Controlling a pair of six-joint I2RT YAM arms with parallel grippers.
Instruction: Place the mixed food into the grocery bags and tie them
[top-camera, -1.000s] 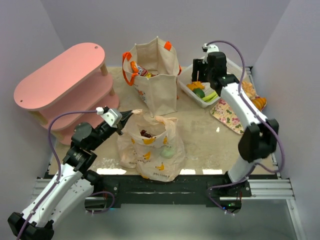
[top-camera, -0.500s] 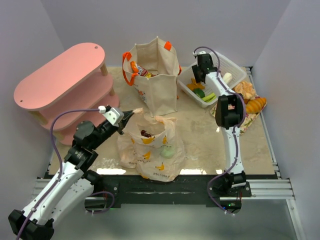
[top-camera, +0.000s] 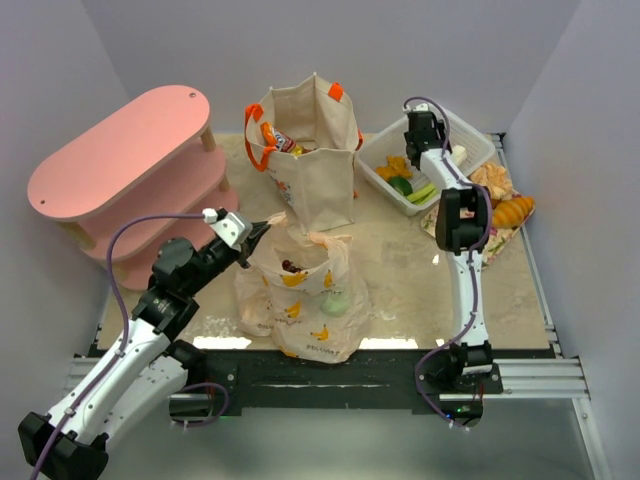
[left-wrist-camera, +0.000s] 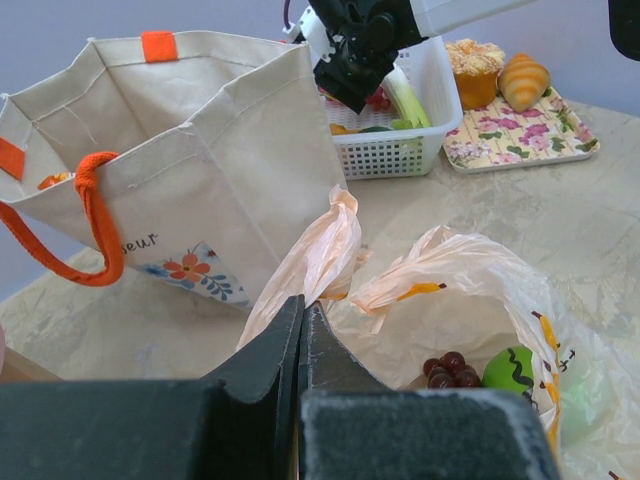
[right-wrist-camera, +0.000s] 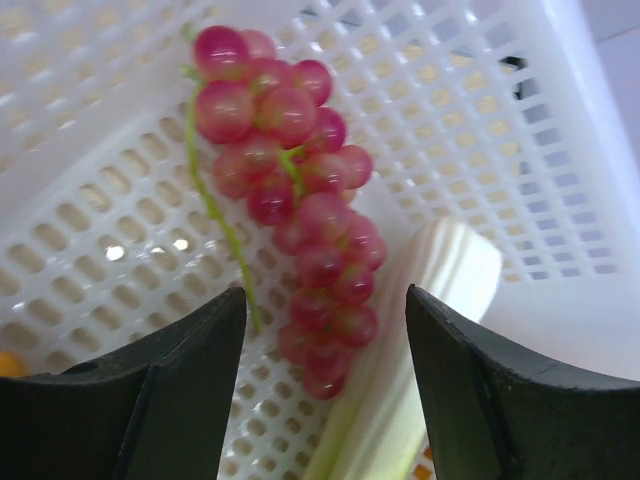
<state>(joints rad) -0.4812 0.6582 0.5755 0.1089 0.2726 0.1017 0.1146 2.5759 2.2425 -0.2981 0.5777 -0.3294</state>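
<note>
My right gripper should next move down onto the narrow end of the red grapes beside the leek and close, because its open fingers are already on either side of that end of the grapes.
My left gripper (left-wrist-camera: 302, 302) is shut on a handle (left-wrist-camera: 325, 250) of the peach plastic bag (top-camera: 300, 295), which stands open near the table's front. Dark grapes (left-wrist-camera: 447, 367) and a green round vegetable (left-wrist-camera: 512, 368) lie inside it. Behind stands the beige canvas tote (top-camera: 310, 150) with orange handles and snack packets (top-camera: 275, 138) in it. My right gripper (right-wrist-camera: 325, 295) hangs open in the white basket (top-camera: 470, 150), its fingers either side of a bunch of red grapes (right-wrist-camera: 300, 200) beside the white-green leek (right-wrist-camera: 420, 330). It is not touching them.
A pink three-tier shelf (top-camera: 130, 165) fills the left side. At the right, a floral mat (left-wrist-camera: 520, 140) carries golden bread (left-wrist-camera: 525, 80) and an orange cake (left-wrist-camera: 472, 70). The basket also holds orange pieces (top-camera: 396, 168) and a green vegetable (top-camera: 402, 185).
The right arm has swung upright and its gripper has settled over the basket, above the red grapes. The left gripper has edged slightly up, still on the bag handle.
</note>
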